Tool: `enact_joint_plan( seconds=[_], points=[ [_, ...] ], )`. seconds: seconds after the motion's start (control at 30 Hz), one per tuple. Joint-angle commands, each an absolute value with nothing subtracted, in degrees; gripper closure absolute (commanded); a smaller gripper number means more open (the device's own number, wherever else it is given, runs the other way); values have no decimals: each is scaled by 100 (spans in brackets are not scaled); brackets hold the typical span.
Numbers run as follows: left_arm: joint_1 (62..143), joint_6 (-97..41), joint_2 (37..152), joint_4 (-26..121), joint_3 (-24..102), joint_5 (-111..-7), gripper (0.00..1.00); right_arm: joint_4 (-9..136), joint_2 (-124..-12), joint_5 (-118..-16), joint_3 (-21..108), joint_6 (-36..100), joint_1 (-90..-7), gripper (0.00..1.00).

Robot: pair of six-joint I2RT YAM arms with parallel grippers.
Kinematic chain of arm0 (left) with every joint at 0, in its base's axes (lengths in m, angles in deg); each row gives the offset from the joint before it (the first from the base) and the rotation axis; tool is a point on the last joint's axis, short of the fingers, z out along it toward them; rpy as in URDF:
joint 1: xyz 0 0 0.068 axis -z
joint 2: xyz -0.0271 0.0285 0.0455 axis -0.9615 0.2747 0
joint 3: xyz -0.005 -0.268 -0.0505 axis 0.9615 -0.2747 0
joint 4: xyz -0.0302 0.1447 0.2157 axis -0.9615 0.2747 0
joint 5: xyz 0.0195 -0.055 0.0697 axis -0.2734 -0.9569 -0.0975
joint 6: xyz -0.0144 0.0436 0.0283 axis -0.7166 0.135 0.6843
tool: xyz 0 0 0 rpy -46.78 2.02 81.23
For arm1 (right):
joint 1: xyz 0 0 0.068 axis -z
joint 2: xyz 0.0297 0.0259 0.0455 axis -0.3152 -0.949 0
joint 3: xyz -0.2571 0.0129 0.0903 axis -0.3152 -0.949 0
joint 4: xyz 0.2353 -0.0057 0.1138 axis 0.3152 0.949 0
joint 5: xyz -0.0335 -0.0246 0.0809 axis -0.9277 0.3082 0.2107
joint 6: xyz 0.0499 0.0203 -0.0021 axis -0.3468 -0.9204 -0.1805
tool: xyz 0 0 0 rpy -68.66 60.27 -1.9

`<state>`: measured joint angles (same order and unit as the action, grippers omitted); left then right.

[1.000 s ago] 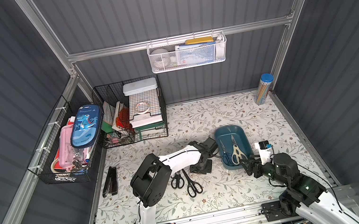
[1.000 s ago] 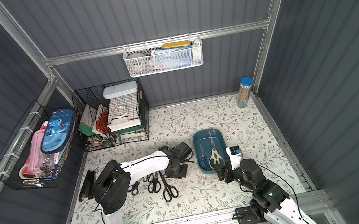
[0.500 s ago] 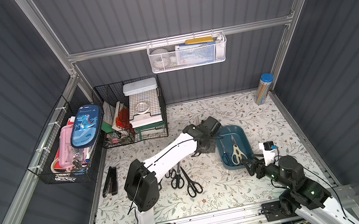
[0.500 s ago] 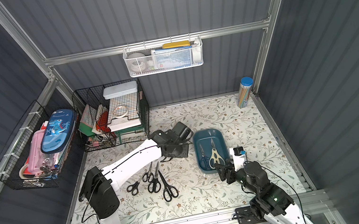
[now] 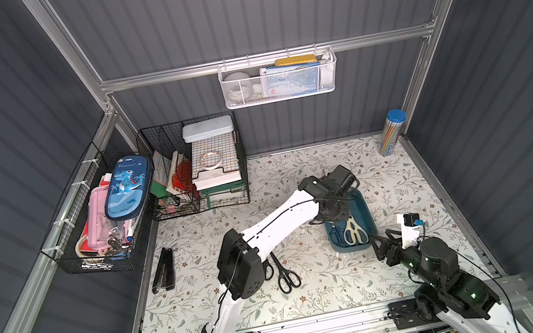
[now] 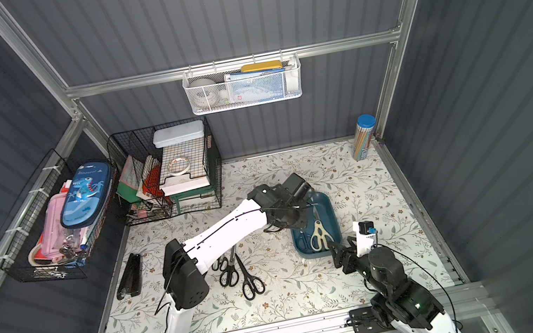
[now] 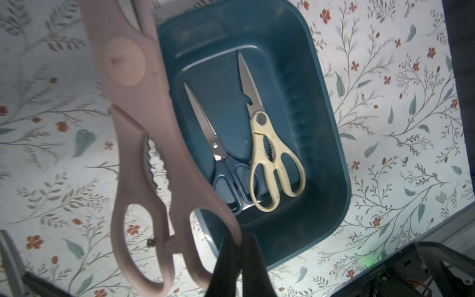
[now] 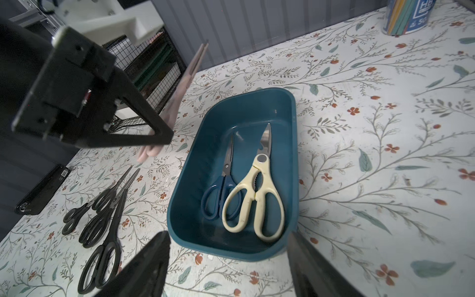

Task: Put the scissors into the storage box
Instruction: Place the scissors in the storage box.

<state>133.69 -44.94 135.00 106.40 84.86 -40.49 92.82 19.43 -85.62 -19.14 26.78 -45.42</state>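
Observation:
The pink scissors overhang the box's rim, so my left gripper must next shift toward the pale-yellow shears (image 8: 254,195), lower toward the box's bottom below and release the pink scissors' ring.
My left gripper (image 7: 240,237) is shut on a handle ring of the pink scissors (image 7: 144,144), which hang in the air over the left rim of the dark teal storage box (image 7: 308,154). From the right wrist view the pink scissors (image 8: 177,100) point up and away behind that gripper (image 8: 164,137). Inside the storage box (image 5: 361,206) lie the pale-yellow shears (image 8: 254,195) and the small blue-handled scissors (image 8: 221,185). Several black-handled scissors (image 6: 239,272) lie on the table left of the box. My right gripper (image 8: 228,235) is open at the box's near end, holding nothing.
A long black bar-shaped object (image 5: 163,269) lies at the table's left edge. Black wire baskets (image 5: 195,172) stand at the back left, and another (image 5: 89,221) hangs on the left wall. A white mesh basket (image 5: 279,78) hangs on the back wall. A pencil tube (image 5: 390,132) stands back right.
My left arm has swung from low beside the black scissors up and right to the box's edge, now with the pink scissors in its jaws. The right arm drew back slightly.

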Motion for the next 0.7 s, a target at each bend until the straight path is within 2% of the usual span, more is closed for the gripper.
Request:
enact_joint_plan(
  seconds=[0.0, 0.63, 0.67],
  points=[
    [13409, -4798, 13655, 10781, 8799, -4418, 100, 9343, 1996, -8710, -1770, 2630, -4571, 24],
    [13444, -4774, 14823, 10262, 9283, -5000, 100, 9234, 1878, -8568, -1804, 2676, -4572, 23],
    [13444, -4780, 14831, 10213, 9269, -5023, 95, 9226, 1871, -8558, -1804, 2683, -4571, 23]
  ],
)
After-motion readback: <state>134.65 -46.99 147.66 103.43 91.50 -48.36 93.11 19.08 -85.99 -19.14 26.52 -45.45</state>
